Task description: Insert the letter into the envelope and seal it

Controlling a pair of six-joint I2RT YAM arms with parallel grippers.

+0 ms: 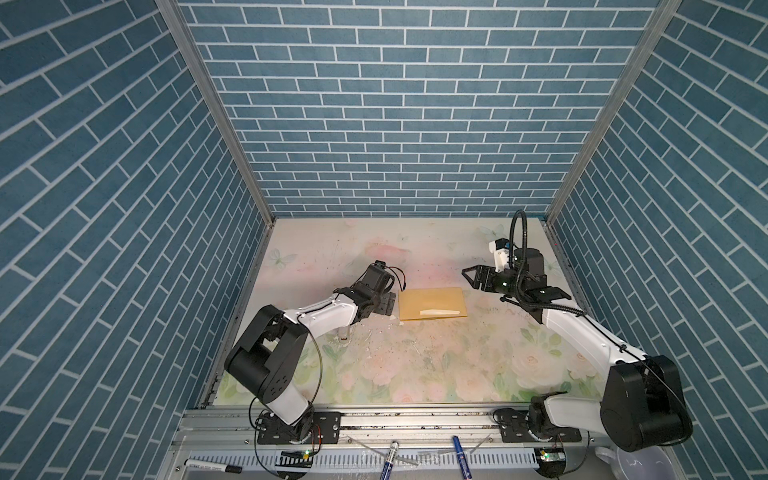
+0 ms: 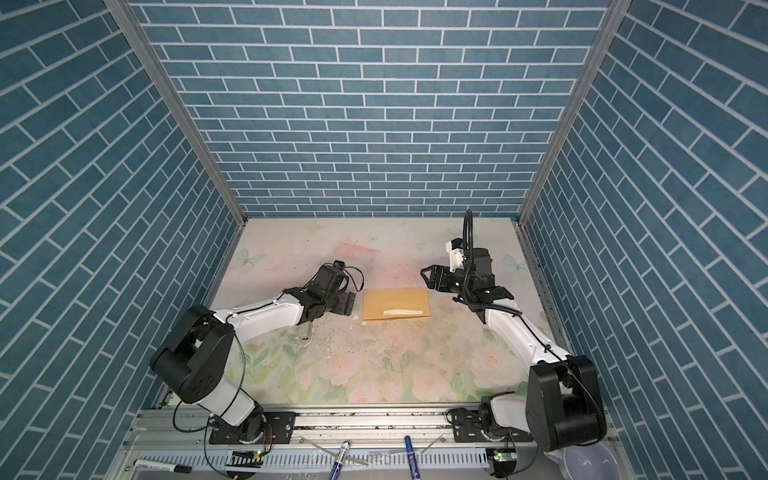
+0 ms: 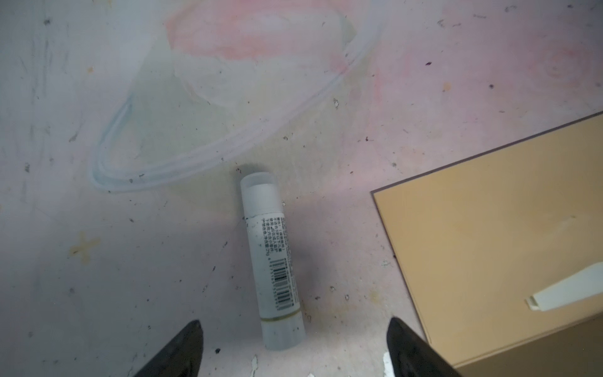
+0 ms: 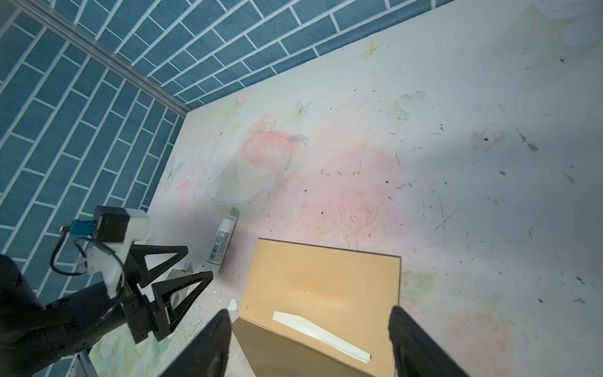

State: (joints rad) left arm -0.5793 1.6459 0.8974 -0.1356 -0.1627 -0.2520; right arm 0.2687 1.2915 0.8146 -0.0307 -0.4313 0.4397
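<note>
The stick points into the gap between my left gripper's fingers. My left gripper will next lower toward the table and close across the barcode section of the glue stick (image 3: 280, 282).
The tan envelope (image 1: 430, 300) (image 2: 392, 301) lies flat at mid-table. A narrow cream strip of the letter (image 1: 439, 311) (image 4: 321, 336) (image 3: 567, 290) shows near its front edge; the rest of the letter is hidden. Beside that strip a darker tan flap (image 4: 287, 355) runs along the front edge. My left gripper (image 1: 386, 305) (image 3: 293, 346) is open, low beside the envelope's left edge, holding nothing. My right gripper (image 1: 471, 279) (image 4: 308, 326) is open and empty, raised over the envelope's far right corner.
A white glue stick (image 3: 270, 261) (image 4: 222, 241) lies on the table just ahead of the left gripper's fingers. A small clear cylinder (image 1: 344, 332) stands under the left arm. Markers (image 1: 388, 457) lie on the front rail, beside a white bowl (image 1: 640, 465). Blue brick walls enclose three sides.
</note>
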